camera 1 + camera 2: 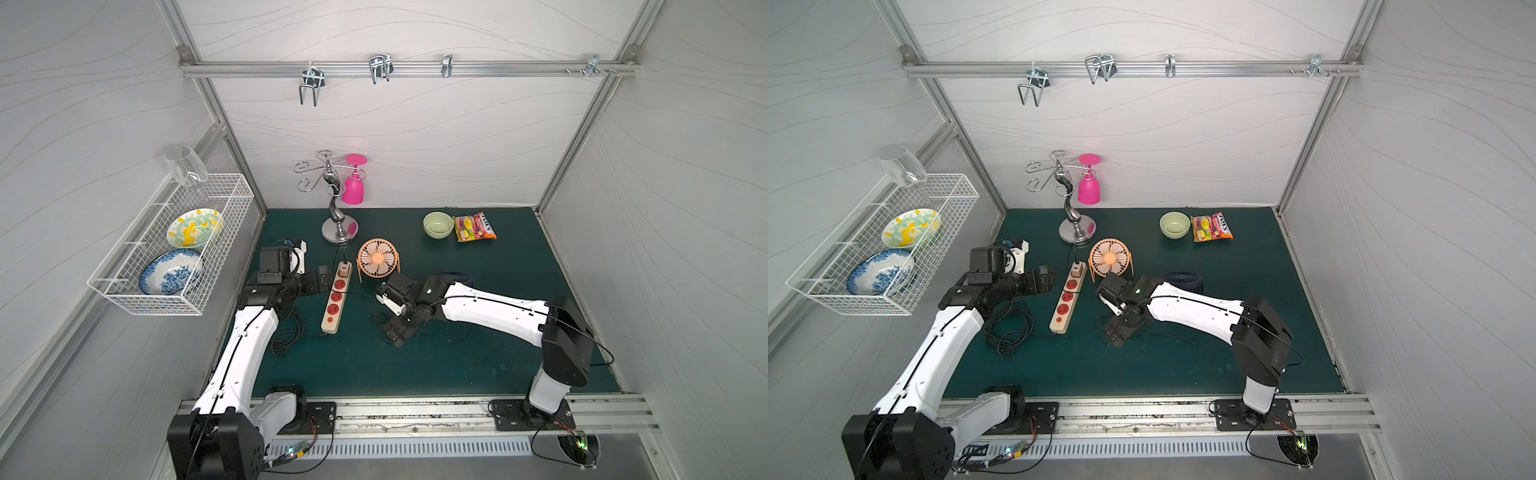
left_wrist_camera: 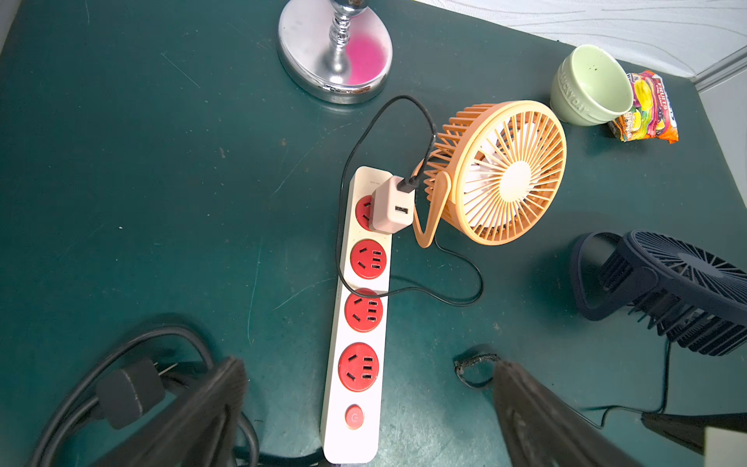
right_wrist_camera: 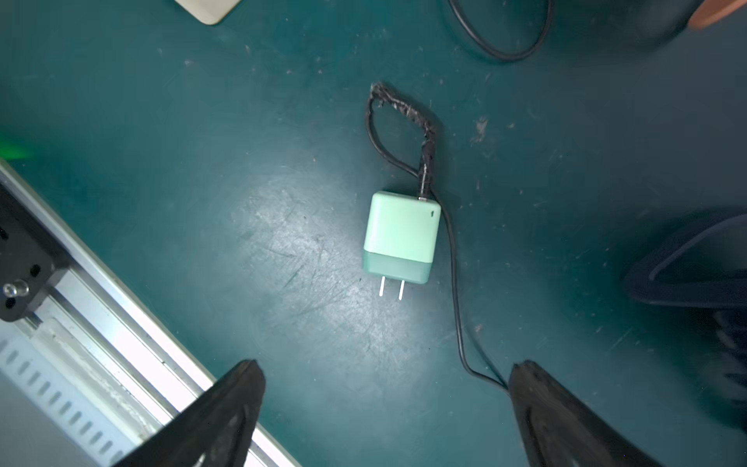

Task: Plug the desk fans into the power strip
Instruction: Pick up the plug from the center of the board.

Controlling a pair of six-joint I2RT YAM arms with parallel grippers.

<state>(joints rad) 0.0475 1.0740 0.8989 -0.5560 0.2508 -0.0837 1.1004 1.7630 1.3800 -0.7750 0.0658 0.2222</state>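
Note:
My open right gripper moves down onto the mint-green adapter's body [image 3: 402, 238] next and closes across its sides, since the adapter lies loose with its prongs bare on the mat.
The cream power strip [image 1: 336, 297] [image 1: 1068, 297] [image 2: 364, 315] lies on the green mat, red sockets up. A pink adapter [image 2: 392, 210] sits in its far socket, and its black cord runs to the orange desk fan [image 1: 377, 257] [image 2: 505, 174] beside it. A navy desk fan [image 1: 1183, 279] [image 2: 679, 291] stands partly hidden behind my right arm. Its mint-green adapter [image 3: 400, 236] lies loose on the mat, prongs bare. My right gripper [image 1: 395, 334] [image 3: 386, 364] hovers open above that adapter. My left gripper [image 1: 324, 280] [image 2: 370, 364] is open and empty, just left of the strip.
The strip's black cord [image 1: 286, 332] lies coiled by my left arm. A chrome glass rack [image 1: 338, 232] with a pink glass [image 1: 354, 187] stands behind the strip. Green bowl [image 1: 438, 224] and snack packet [image 1: 475, 227] sit at the back. A wire basket [image 1: 232, 187] with plates hangs on the left wall.

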